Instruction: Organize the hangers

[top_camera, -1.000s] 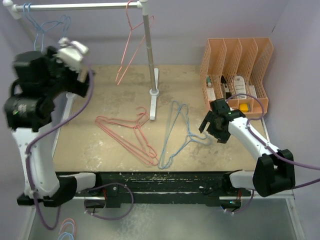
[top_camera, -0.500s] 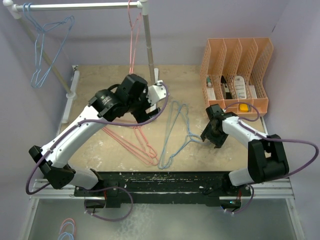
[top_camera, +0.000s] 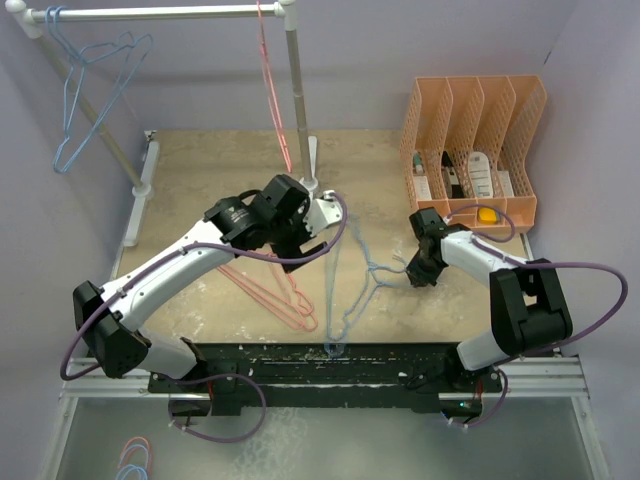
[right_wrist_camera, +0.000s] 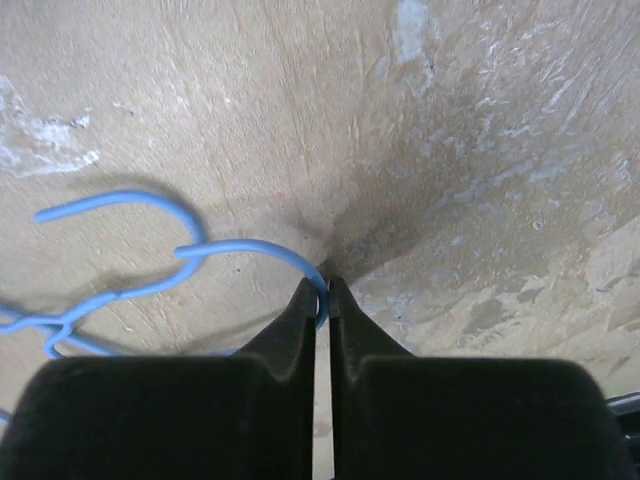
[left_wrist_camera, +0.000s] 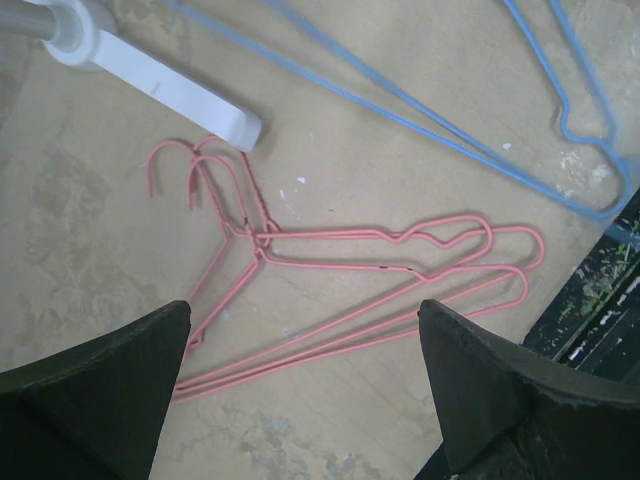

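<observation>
The blue hanger's hook is in my right gripper, so I will next move my left gripper to the right in the top view, onto the wire at the blue hanger's near end.
Two pink hangers [left_wrist_camera: 380, 265] lie stacked on the table, their hooks toward the rack's foot. My left gripper [left_wrist_camera: 305, 310] hangs open above them, touching nothing; from above it [top_camera: 300, 235] sits at mid-table over the pink hangers [top_camera: 275, 295]. Two blue hangers [top_camera: 350, 290] lie to the right, reaching the front edge. My right gripper [right_wrist_camera: 322, 290] is shut on the hook of one blue hanger [right_wrist_camera: 250, 247], down at the tabletop; from above it [top_camera: 412, 272] is right of the hooks. More blue hangers [top_camera: 90, 90] and a pink hanger [top_camera: 275, 90] hang on the rail.
The white pole rack [top_camera: 296, 100] stands at the back, its foot [left_wrist_camera: 160, 85] just beyond the left gripper. An orange slotted file holder [top_camera: 475, 140] with small items stands at the back right. The table's dark front edge [left_wrist_camera: 600, 300] is close to the pink hangers.
The left arm swung from the rack's left end down to mid-table over the pink hangers. The right gripper closed on a blue hanger's hook, and the blue hangers shifted toward the front edge.
</observation>
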Robot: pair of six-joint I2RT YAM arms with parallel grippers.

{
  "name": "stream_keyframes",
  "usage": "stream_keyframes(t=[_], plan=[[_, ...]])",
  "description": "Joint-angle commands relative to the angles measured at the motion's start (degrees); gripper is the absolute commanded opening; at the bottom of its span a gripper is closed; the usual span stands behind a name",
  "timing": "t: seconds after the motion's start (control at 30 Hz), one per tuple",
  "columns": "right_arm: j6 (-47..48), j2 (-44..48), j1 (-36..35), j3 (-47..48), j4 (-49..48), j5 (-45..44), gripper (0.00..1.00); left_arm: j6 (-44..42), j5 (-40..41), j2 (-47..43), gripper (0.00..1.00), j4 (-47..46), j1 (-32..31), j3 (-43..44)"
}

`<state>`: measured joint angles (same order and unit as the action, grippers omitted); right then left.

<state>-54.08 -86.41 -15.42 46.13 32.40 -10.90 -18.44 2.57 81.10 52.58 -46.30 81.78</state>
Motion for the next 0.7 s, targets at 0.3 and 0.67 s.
stream_keyframes(t=[0.3,0.67], plan=[[2.63,10.23,-0.05,12.71,3.86,4.39,0.00,-0.97,-13.96,-1.49,0.99,3.10,-4.55,1.83],[7.84,8.84,-0.05,34.52,10.43,5.75,0.00,3.39,-13.76,2.54,0.99,0.72,-7.83,6.45]])
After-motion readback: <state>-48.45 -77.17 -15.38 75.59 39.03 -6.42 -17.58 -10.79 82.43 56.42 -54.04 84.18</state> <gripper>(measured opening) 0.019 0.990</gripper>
